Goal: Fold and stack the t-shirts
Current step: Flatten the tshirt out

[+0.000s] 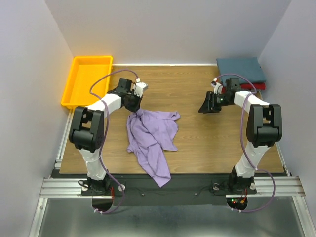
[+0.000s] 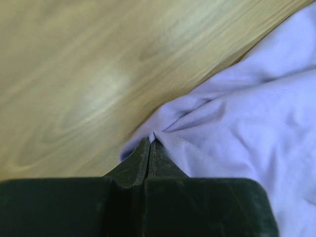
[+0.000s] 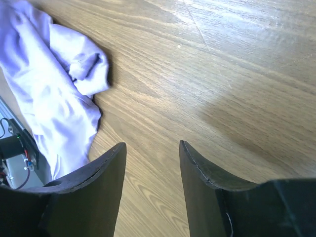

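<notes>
The lavender t-shirt (image 1: 152, 139) trails over the table's near edge, so my left gripper will pull its fold up and outward and release it over the table's bare far wood.
A crumpled lavender t-shirt (image 1: 152, 139) lies in the middle of the wooden table, one end trailing over the near edge. My left gripper (image 1: 134, 107) is at the shirt's far left corner. In the left wrist view its jaws (image 2: 151, 140) are shut, pinching a fold of the lavender t-shirt (image 2: 247, 123). My right gripper (image 1: 206, 107) stands open over bare wood to the right of the shirt, with nothing between its fingers (image 3: 150, 148); the lavender t-shirt (image 3: 54, 94) shows at that view's left. A dark teal folded t-shirt (image 1: 241, 69) lies on a red one (image 1: 260, 86) at the far right corner.
A yellow-orange plastic tray (image 1: 74, 79) stands at the far left corner. Grey walls close in the table on three sides. Bare wood (image 1: 217, 143) stretches between the lavender shirt and the right arm.
</notes>
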Available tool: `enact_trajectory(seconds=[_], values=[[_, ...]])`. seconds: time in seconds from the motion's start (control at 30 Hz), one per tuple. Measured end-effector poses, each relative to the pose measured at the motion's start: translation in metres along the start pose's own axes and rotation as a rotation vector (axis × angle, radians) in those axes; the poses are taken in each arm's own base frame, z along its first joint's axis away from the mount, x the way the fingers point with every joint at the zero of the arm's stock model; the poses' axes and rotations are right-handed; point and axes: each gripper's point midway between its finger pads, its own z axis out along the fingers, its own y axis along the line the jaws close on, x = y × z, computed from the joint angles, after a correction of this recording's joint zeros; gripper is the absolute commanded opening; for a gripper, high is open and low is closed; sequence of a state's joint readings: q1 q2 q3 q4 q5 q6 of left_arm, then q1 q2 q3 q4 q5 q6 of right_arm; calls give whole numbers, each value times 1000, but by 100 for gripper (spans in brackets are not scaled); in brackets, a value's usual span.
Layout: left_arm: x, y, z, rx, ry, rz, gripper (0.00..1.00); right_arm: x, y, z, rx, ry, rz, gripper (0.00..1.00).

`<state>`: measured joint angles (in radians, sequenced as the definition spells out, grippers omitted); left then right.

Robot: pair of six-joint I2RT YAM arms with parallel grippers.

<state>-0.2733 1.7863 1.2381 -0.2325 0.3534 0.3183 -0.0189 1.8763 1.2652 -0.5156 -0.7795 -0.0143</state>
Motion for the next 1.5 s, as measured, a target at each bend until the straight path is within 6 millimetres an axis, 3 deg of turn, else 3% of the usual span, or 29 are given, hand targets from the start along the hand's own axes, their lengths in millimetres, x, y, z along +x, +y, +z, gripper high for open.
enact_trajectory(seconds=[0.07,0.13,0.27,0.37,0.47,0.57,0.67,0.8,0.83,0.97,1.0,1.1,1.17,1.27,1.33,1.43,1.47,1.5], values=[[21,-2,19,27,65,-46,2,0,1,0,-4,0,0,58],[19,-3,25,44,77,-72,0,2,3,0,-19,5,-4,64],[-21,0,18,47,-7,-63,0,16,19,-4,-63,27,-14,67],[-44,3,14,39,-61,-46,1,34,49,1,-112,77,-52,70],[-44,3,12,35,-58,-46,4,63,92,26,-182,182,-140,74],[-43,4,12,29,-56,-46,5,93,118,49,-225,287,-195,75],[-40,3,10,25,-52,-48,5,123,126,72,-225,391,-218,77],[-37,2,7,22,-50,-48,6,139,129,92,-196,459,-228,78],[-38,3,6,21,-52,-47,6,140,132,94,-193,464,-241,76],[-41,3,2,15,-63,-43,5,148,148,113,-172,488,-329,7],[-41,3,1,14,-64,-42,5,152,147,119,-149,498,-343,1],[-39,1,-3,16,-61,-43,4,169,144,128,-126,544,-346,1],[-35,-1,-8,16,-59,-37,3,162,138,123,-93,523,-354,1],[-27,-9,-23,25,-60,-24,3,137,109,102,16,452,-355,0],[-21,-20,-44,41,-73,-10,0,93,76,77,134,343,-346,1],[-26,-39,-67,92,-129,12,0,-2,30,36,302,136,-348,1],[-31,-49,-74,121,-155,28,0,-25,24,28,326,87,-355,1],[-38,-62,-79,155,-181,47,0,-65,17,17,364,7,-373,1]])
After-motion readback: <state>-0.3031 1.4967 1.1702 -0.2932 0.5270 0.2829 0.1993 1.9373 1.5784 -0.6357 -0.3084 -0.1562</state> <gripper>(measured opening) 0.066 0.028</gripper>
